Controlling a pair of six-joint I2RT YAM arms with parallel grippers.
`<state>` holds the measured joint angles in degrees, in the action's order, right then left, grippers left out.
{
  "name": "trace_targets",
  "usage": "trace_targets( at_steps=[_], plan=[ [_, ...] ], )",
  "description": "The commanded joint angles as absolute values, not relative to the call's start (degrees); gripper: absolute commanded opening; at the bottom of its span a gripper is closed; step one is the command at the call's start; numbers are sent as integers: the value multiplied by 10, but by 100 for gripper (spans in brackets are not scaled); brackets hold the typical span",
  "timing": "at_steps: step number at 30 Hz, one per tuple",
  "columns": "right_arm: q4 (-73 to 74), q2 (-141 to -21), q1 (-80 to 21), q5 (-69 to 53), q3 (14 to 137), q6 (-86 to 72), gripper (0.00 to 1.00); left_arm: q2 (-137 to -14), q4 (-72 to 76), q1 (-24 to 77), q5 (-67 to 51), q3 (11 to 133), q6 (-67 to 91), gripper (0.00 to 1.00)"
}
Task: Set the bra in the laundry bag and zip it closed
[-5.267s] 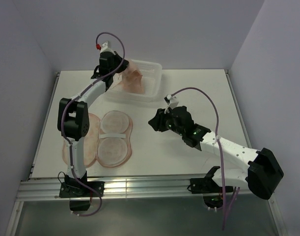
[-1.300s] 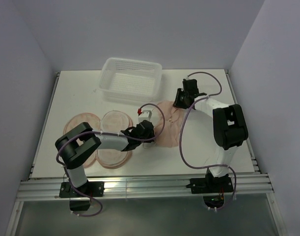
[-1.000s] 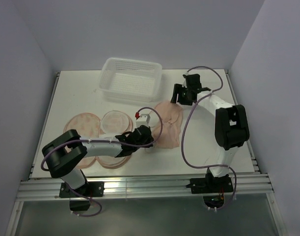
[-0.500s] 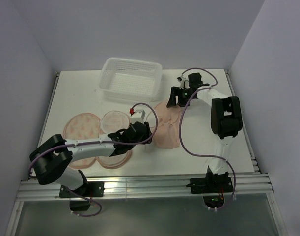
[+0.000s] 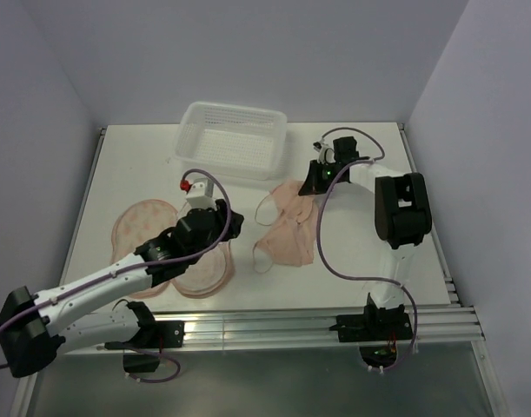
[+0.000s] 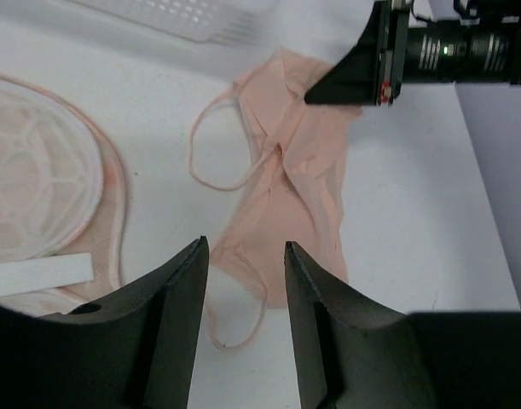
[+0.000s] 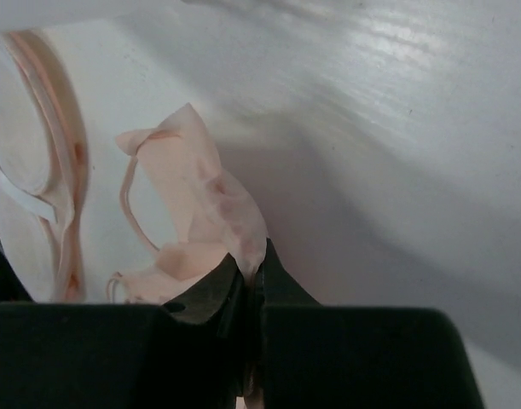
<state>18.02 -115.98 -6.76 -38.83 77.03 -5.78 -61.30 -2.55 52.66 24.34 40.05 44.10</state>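
Next, I lift my right gripper, carry the bra [image 5: 288, 233] to the left in the top view and bring it down onto the bag's mesh half [image 5: 208, 268], since that lies open.
The pale pink bra [image 5: 288, 233] lies crumpled on the white table, right of the laundry bag, its thin straps looped out to the left. My right gripper [image 5: 315, 182] is shut on the bra's far edge; in the right wrist view the fabric [image 7: 205, 198] is pinched between the fingertips [image 7: 253, 266]. My left gripper [image 5: 228, 224] hovers open and empty near the bra's near end [image 6: 281, 256]. The peach laundry bag [image 5: 136, 224] lies unzipped and spread flat, partly hidden under my left arm, and shows at the left edge of both wrist views [image 6: 47, 183] [image 7: 38, 162].
A white plastic mesh basket [image 5: 235, 141] stands at the back of the table, behind the bag and bra. My right arm reaches across the table's right side, its cable looping over the bra's right edge. Grey walls close in both sides.
My left gripper has opened, let go of the bra and drawn back left toward the bag. My right gripper has shut on the bra's far edge.
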Motion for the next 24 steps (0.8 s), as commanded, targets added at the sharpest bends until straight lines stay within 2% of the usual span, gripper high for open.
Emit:
trace_targets(
  at_steps=[1,3,5,12,18,24],
  plan=[
    [73,-1024,-75,-397,698,-76,0,-524,-102,518,300,384,430,48],
    [63,-1003,-81,-400,687,-78,0,-496,-111,515,315,381,431,49],
    [44,-935,-90,-403,655,-76,0,-468,-137,512,326,379,428,51],
    [55,-720,-206,-339,602,-33,0,-382,-185,510,365,394,422,55],
    [106,-642,-311,-256,643,-8,0,-345,-211,510,366,412,418,57],
    [123,-624,-420,-198,686,-6,0,-288,-241,510,388,458,395,66]
  ],
)
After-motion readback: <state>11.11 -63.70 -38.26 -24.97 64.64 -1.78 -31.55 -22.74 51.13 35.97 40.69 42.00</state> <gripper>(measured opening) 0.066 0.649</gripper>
